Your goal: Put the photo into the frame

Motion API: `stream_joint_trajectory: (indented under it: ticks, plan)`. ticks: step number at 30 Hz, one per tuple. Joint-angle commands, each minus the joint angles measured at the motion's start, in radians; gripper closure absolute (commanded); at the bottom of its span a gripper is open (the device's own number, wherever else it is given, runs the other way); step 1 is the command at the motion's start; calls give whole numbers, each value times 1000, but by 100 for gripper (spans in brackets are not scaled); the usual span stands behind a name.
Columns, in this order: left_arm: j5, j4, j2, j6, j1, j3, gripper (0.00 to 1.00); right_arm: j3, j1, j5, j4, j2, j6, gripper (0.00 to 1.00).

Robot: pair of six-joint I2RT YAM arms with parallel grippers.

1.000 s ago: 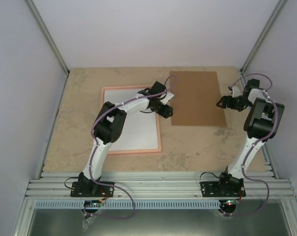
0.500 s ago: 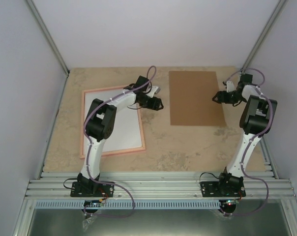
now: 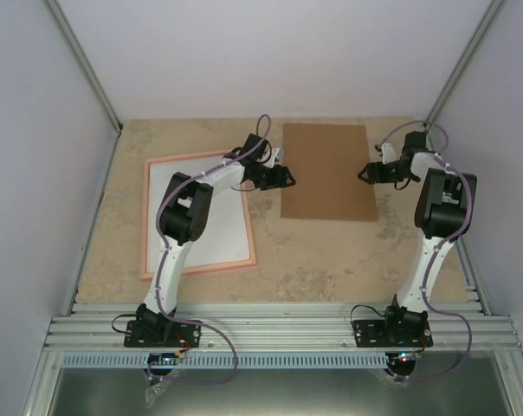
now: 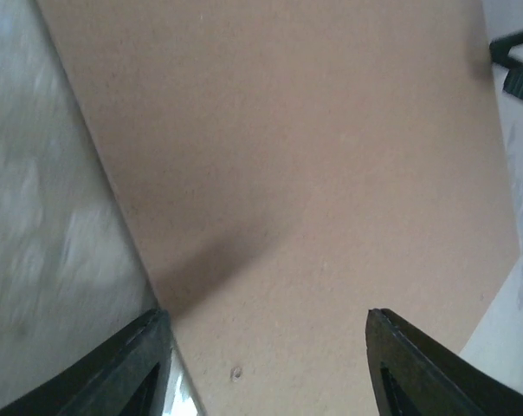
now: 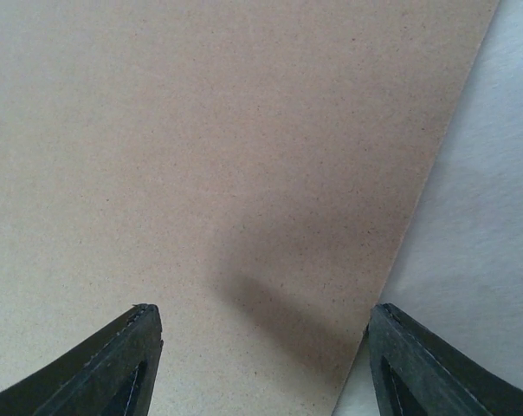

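The backing board (image 3: 326, 172), now flat on the tabletop, slides over the pink frame with my left gripper next. The gripper should then close on the board's frame-side edge (image 3: 282, 183) once that edge is raised off the tabletop.
The pink frame (image 3: 145, 221) lies flat at the left of the table. A white sheet (image 3: 201, 212), the photo with its plain reverse up, lies inside it. The brown backing board (image 3: 326, 172) lies to the right of the frame. My left gripper (image 3: 287, 179) is open and empty at the board's left edge. In the left wrist view the left gripper (image 4: 266, 314) straddles that edge of the board (image 4: 313, 156). My right gripper (image 3: 364, 173) is open and empty at the board's right edge. The right wrist view shows the right gripper (image 5: 263, 308) low over the board (image 5: 201, 147).
The marbled tabletop (image 3: 322, 260) shows between the frame and the board and in front of both. Grey walls and metal rails (image 3: 270, 321) close the table in on all sides.
The frame with the white sheet slid left with my left gripper, which then moved right to the board. My right gripper moved left, and the board shifted left.
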Motion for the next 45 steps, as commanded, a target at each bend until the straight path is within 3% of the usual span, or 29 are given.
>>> stream_joint_trajectory:
  ticks: [1, 5, 9, 14, 24, 30, 34, 42, 45]
  plan:
    - [41, -47, -93, 28, -7, -170, 38, -122, 54, -26, -124, 7, 19, 34]
    - [52, -65, -199, 102, -4, -289, 41, -232, 59, -44, -153, -71, 6, 34]
    - [-3, -59, -255, 91, 2, -327, 37, -280, 48, -54, -182, -131, 7, 33]
    - [-67, -60, -217, -35, 62, -303, 31, -198, -1, -85, -196, -124, 107, 20]
    - [-61, -30, -132, -99, 83, -259, 32, -205, 0, -18, -162, -87, 220, 16]
    - [10, -36, -63, -82, 60, -233, 35, -201, 35, -181, -176, 6, 254, 21]
    - [105, -11, -63, -66, 47, -213, 38, -181, 42, -189, -190, 25, 231, 23]
    - [212, 131, -265, -27, 38, -263, 44, -181, 53, -194, -202, 41, 191, 30]
    - [203, 111, -343, 20, 41, -298, 44, -161, 75, -215, -211, 47, 187, 31]
